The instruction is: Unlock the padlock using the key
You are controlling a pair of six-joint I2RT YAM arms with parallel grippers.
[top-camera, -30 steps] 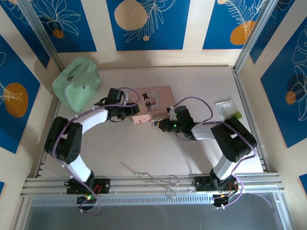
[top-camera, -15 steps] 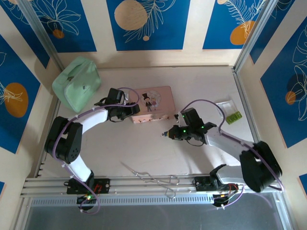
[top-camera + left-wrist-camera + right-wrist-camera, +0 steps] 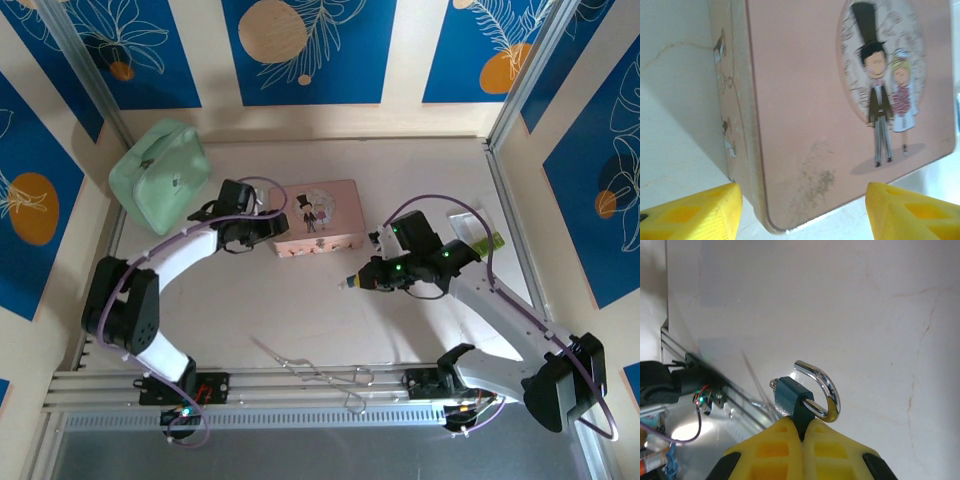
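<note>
I should next pull my right gripper back, lower it and let go of the padlock (image 3: 346, 285). The padlock's shackle is already open, and bare tabletop near the forceps is back and below.
My right gripper (image 3: 802, 426) is shut on the small blue padlock (image 3: 789, 396), held above the bare table (image 3: 865, 315). Its silver shackle (image 3: 826, 388) is swung open, with one end free of the body. A small silvery piece (image 3: 773, 384), apparently the key, pokes out of the body's far end. From above, the right gripper (image 3: 353, 284) and padlock (image 3: 346, 285) hang in front of the pink picture box (image 3: 318, 217). My left gripper (image 3: 268, 228) is open at the box's left end, its yellow fingertips (image 3: 700, 210) straddling a corner of the box (image 3: 805, 100).
Long metal forceps (image 3: 320, 370) lie near the front rail. A green pouch (image 3: 158, 172) sits at the back left. A small white tray (image 3: 468, 220) stands at the right. Blue patterned walls close in the table.
The right arm has pulled away from the box's front edge toward the front right, carrying the padlock. The left gripper has opened wider beside the box.
</note>
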